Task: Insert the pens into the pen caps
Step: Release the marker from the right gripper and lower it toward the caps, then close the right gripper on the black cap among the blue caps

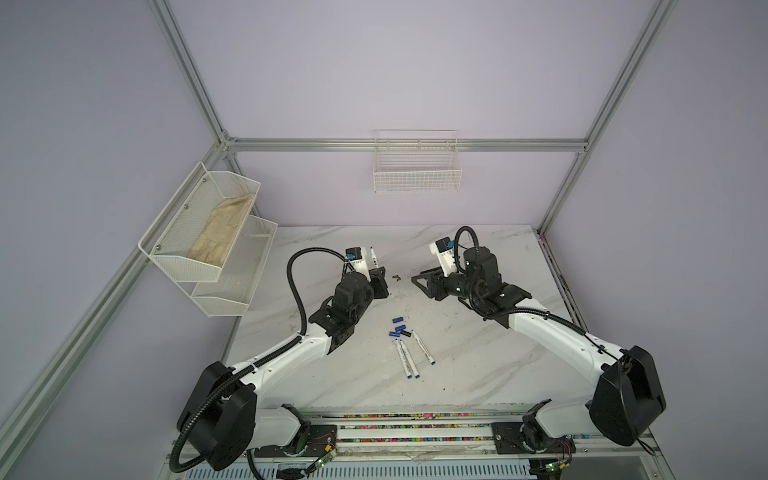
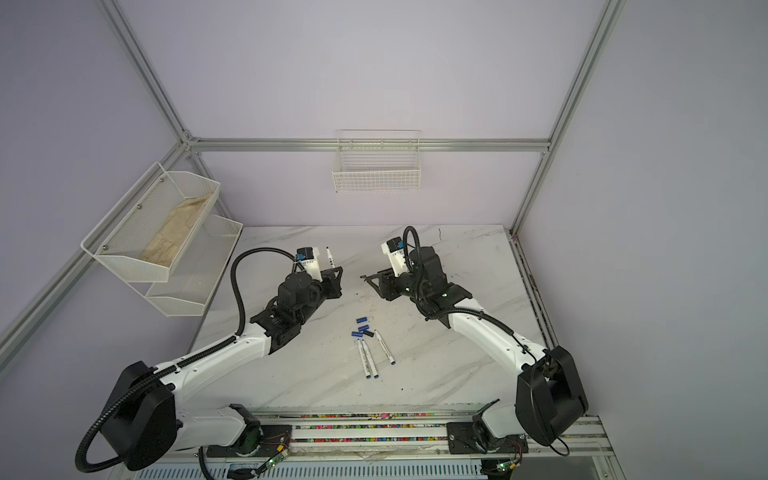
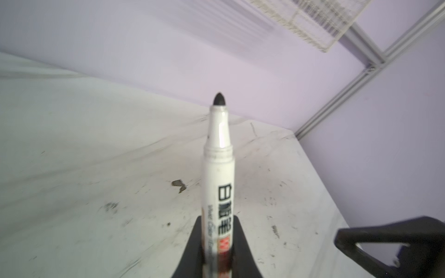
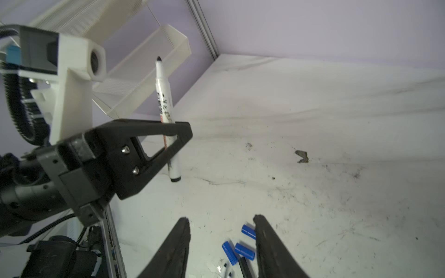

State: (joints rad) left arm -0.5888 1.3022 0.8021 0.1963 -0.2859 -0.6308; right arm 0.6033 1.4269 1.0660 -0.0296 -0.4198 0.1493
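The right gripper tilts downward and lowers its fingers back onto the black pen cap (image 1: 406, 333) (image 4: 245, 264) next. That cap matches the held pen's tip and lies below the gripper, nearer the base.
My left gripper (image 1: 377, 277) (image 3: 218, 243) is shut on a white pen (image 1: 373, 257) (image 2: 329, 257) (image 3: 218, 154) and holds it upright above the table, black tip up and uncapped. The right wrist view shows this pen (image 4: 164, 96) crossing the left jaws. My right gripper (image 1: 417, 281) (image 4: 221, 217) faces it from the right, open and empty, raised over the table. Three more pens (image 1: 409, 357) (image 2: 371, 358) lie near the table's middle. Just beyond their tips lie three blue pen caps (image 1: 398, 327) (image 4: 244, 251) and a black pen cap (image 1: 406, 333) (image 4: 245, 264).
A two-tier white mesh shelf (image 1: 208, 232) hangs on the left wall. A white wire basket (image 1: 417, 170) hangs on the back wall. A small dark scrap (image 1: 397, 277) (image 4: 302, 156) lies between the grippers. The arms' rail (image 1: 415, 428) runs along the front edge.
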